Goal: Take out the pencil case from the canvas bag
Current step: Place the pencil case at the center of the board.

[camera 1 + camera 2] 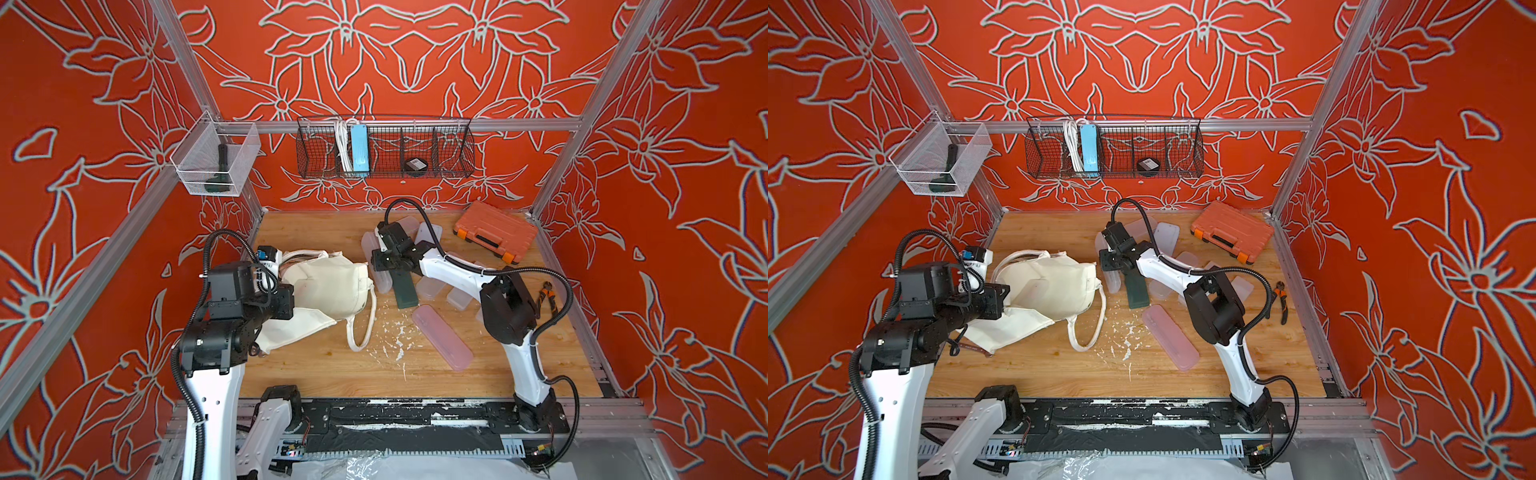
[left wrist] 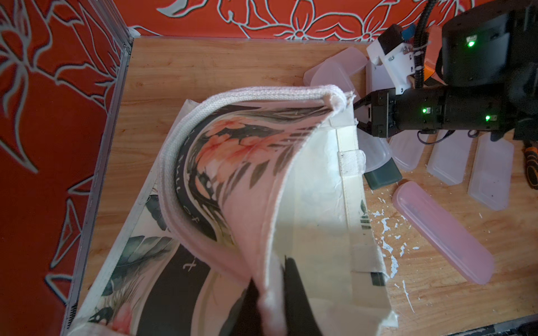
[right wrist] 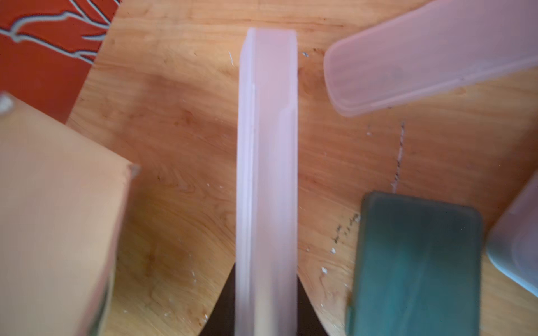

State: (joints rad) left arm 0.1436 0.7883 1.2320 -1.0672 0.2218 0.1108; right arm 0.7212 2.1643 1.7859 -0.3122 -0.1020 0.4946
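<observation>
The bare wood beside the bag [image 1: 332, 282] is clear below my right gripper. My right gripper will move gently toward the bag and down to that wood next, and let go of the pencil case.
The cream canvas bag [image 1: 332, 282] [image 1: 1054, 282] lies on its side at the table's left, floral print showing in the left wrist view [image 2: 233, 151]. My left gripper [image 2: 270, 291] is shut on a fold of the bag's cloth and holds it lifted. A translucent pencil case [image 3: 267, 145] stands on edge just outside the bag's mouth [image 1: 381, 282] [image 1: 1112, 281]. My right gripper [image 3: 266, 291] is shut on it, one dark finger on each side. The bag's side [image 3: 58, 203] is beside the case, apart from it.
Several translucent cases lie behind and right of the right arm, with a dark green case [image 1: 405, 289] and a pink case [image 1: 442, 336]. An orange toolbox [image 1: 494, 230] sits back right, pliers [image 1: 548, 297] by the right wall. White flecks mark the wood.
</observation>
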